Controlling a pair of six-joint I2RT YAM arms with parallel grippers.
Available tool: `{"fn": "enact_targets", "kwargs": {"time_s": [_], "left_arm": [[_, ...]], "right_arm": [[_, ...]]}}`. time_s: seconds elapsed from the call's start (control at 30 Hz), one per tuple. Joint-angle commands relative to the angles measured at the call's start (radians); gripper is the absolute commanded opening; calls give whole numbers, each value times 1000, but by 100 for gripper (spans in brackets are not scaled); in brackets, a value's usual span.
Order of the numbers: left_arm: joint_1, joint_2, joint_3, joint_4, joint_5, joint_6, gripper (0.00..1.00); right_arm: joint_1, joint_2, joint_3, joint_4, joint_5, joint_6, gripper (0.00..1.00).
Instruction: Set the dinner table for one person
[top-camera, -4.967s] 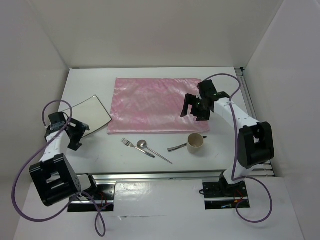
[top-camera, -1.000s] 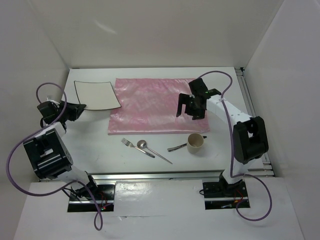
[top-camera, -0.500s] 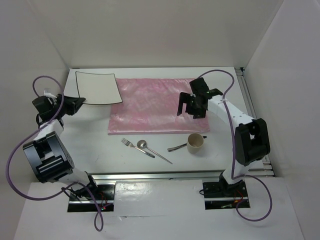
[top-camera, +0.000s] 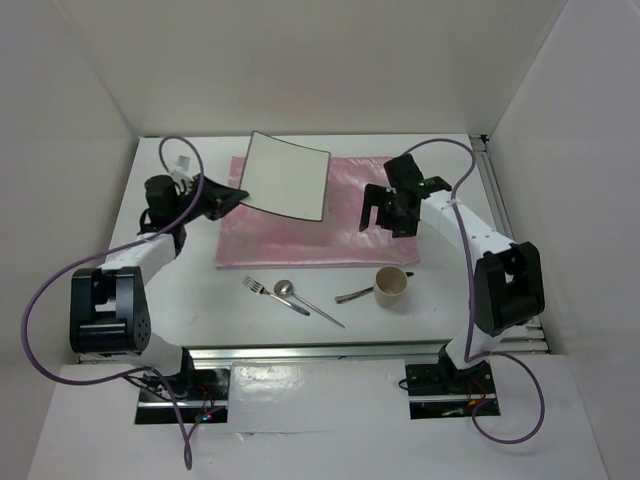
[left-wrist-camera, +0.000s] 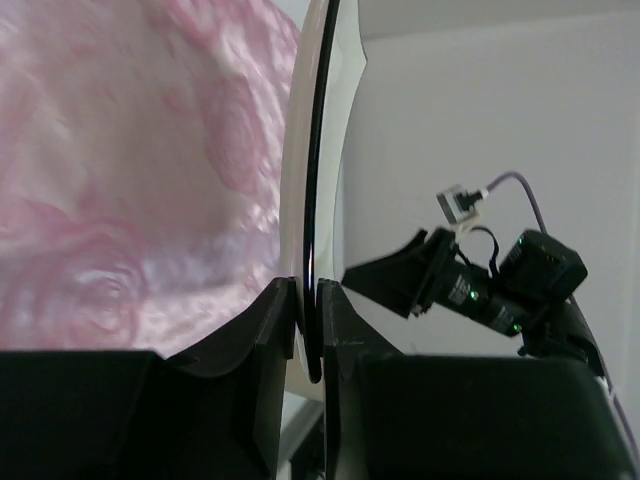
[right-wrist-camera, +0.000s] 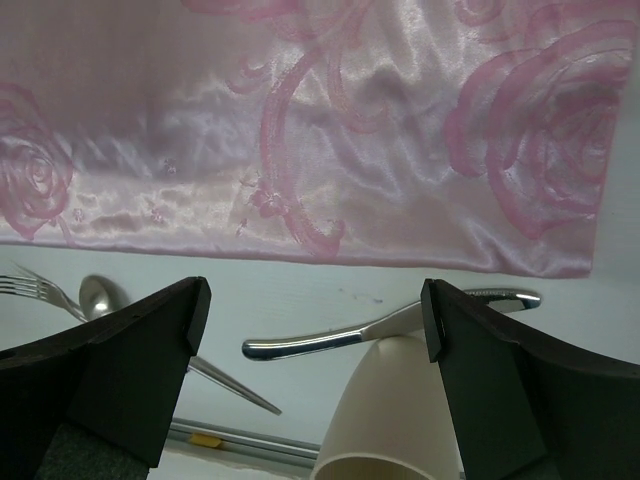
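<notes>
My left gripper needs to carry the plate (top-camera: 288, 176) right in the top view to the pink cloth's bare middle (top-camera: 338, 205), lower it and release it, since the gripper is still up high at the cloth's left edge.
My left gripper (top-camera: 226, 197) is shut on the rim of a white square plate (top-camera: 288, 176) with a thin black edge, held tilted in the air over the back left part of the pink cloth (top-camera: 330, 235). In the left wrist view the plate (left-wrist-camera: 316, 150) stands edge-on between my fingers (left-wrist-camera: 268, 335). My right gripper (top-camera: 389, 216) hangs open over the cloth's right part, nothing between its fingers (right-wrist-camera: 150, 350). The cloth lies on the white dinner table (top-camera: 180, 290).
Along the near side of the table lie a fork (top-camera: 260, 289), a spoon (top-camera: 286, 290), a knife (top-camera: 325, 313) and a cream cup (top-camera: 391, 285). The right wrist view shows the cup (right-wrist-camera: 400, 420) just below my open jaws. Metal rails edge the table (top-camera: 320, 350).
My left arm has swung the plate from the table's back left corner rightward to over the cloth's left part, tilting it. The right gripper has barely shifted.
</notes>
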Motion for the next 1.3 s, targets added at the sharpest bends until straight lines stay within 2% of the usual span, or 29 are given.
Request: {"fn": "enact_targets", "kwargs": {"time_s": [0.0,0.1,0.27,0.5,0.63,0.8,0.97,1.27], "left_arm": [[-88,1,-11,416,-11,-176,0],[-160,73,-11,510,-45,-213,0],[-191,156,-20,644,-94,-296,0],[-249,167,-29,602,-195,-264,0],[-274,228,-39,684,-244,-287,0],[-303,331,-39,779,-264,-348,0],[-314,366,-59,823,-264,-357,0],[-323,376,-91,787,-284,-336,0]], "right_arm": [[-42,-105,23,-32,33,6,100],[-82,-143,14,-41,33,-14,100],[-148,-210,4,-72,43,-36,100],[-191,-232,4,-81,43,-56,100],[-201,-232,14,-81,43,-56,100],[-201,-232,14,-90,62,-74,100],[-210,-232,23,-90,62,-74,100],[-210,-232,23,-99,62,-74,100]]}}
